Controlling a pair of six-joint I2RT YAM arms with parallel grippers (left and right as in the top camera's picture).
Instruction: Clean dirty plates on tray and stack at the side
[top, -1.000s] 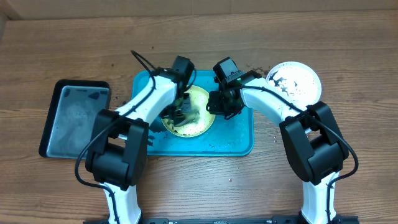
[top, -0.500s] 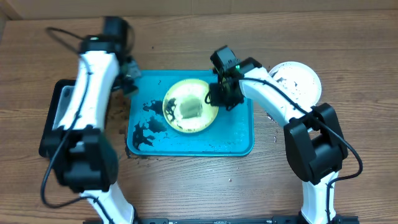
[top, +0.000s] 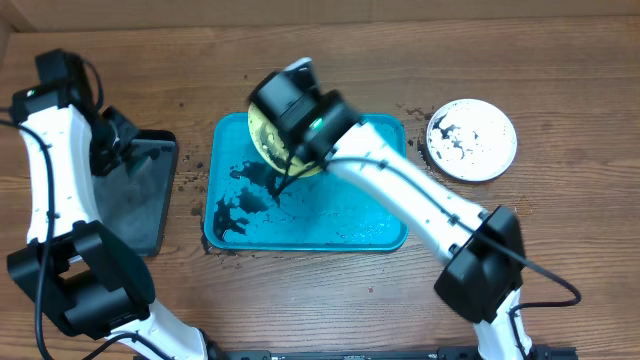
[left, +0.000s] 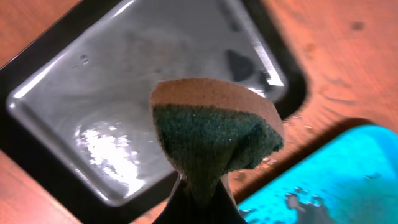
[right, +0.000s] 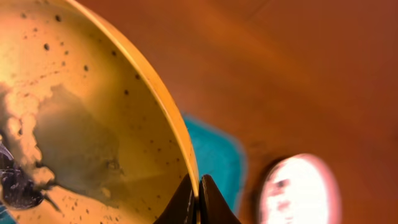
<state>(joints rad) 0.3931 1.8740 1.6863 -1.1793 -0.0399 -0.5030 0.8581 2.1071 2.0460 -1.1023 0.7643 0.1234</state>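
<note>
I will next lower the green-and-tan sponge with my left gripper into the black tray's grey inside and let go of it there, because that inside is below my left gripper and empty of plates.
The yellow-green rimmed plate is lifted and tilted over the far left part of the turquoise tray. My right gripper is shut on its rim; the right wrist view shows the jaws pinching the edge of the speckled, smeared plate. My left gripper is shut on a green-and-tan sponge above the black tray. The white plate, smeared dark, lies on the table to the right of the tray. The light blue plate is out of view.
The black tray with a grey, wet inside sits left of the turquoise tray. Dark smears and puddles cover the turquoise tray's left half. Dark specks lie on the wood around both trays.
My left arm swung from the plate out to the left, over the black tray, with the sponge. My right gripper lifted and tilted the yellow-green plate toward the tray's far left.
</note>
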